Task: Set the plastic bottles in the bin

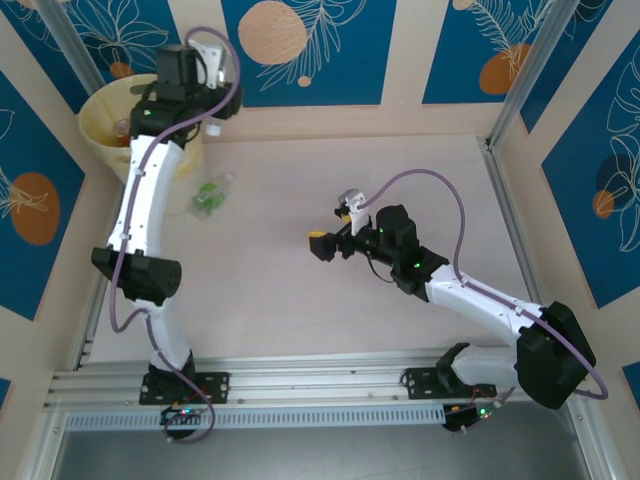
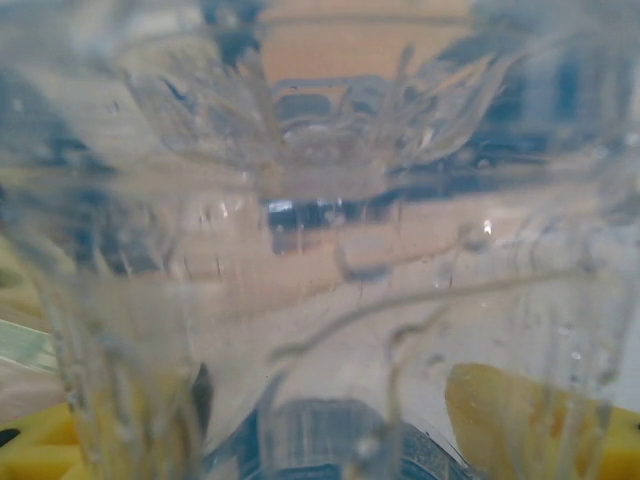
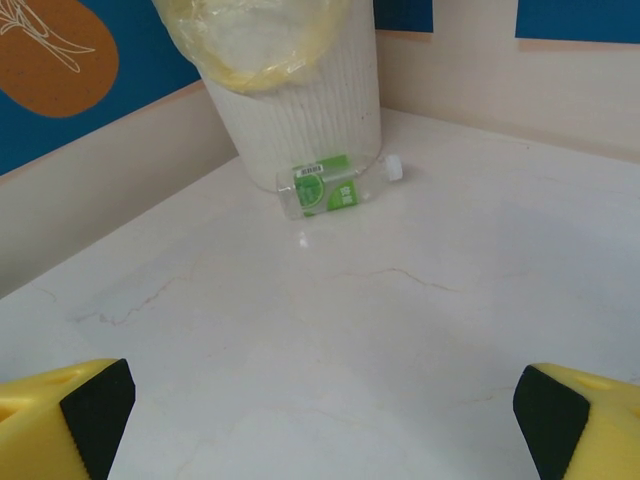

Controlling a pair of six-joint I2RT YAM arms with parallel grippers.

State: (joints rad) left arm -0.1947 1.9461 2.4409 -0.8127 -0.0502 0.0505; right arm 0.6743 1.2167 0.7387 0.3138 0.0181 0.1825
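My left gripper should next move sideways over the opening of the pale yellow bin (image 1: pixel 95 120) and let go of the bottle, since the bottle's white cap (image 1: pixel 213 128) hangs outside the bin's rim.
A clear plastic bottle (image 2: pixel 320 250) presses right up against the left wrist camera, blurred, between the yellow fingers (image 2: pixel 520 420). My left gripper (image 1: pixel 188 108) is shut on it beside the rim of the pale yellow bin (image 1: pixel 95 120) at the far left corner; a white cap (image 1: pixel 213 128) pokes out below the wrist. A second bottle with a green label (image 1: pixel 210 197) (image 3: pixel 330 186) lies on its side on the table at the foot of the bin (image 3: pixel 300 110). My right gripper (image 1: pixel 333 220) (image 3: pixel 320 430) hovers open over mid-table, pointing at that bottle, nothing between its fingers.
The bin holds a crumpled clear liner or bottles (image 3: pixel 250 40) at its top. Blue patterned walls (image 1: pixel 300 50) close in the table at the back and both sides. An aluminium rail (image 1: pixel 300 385) runs along the near edge by the arm bases.
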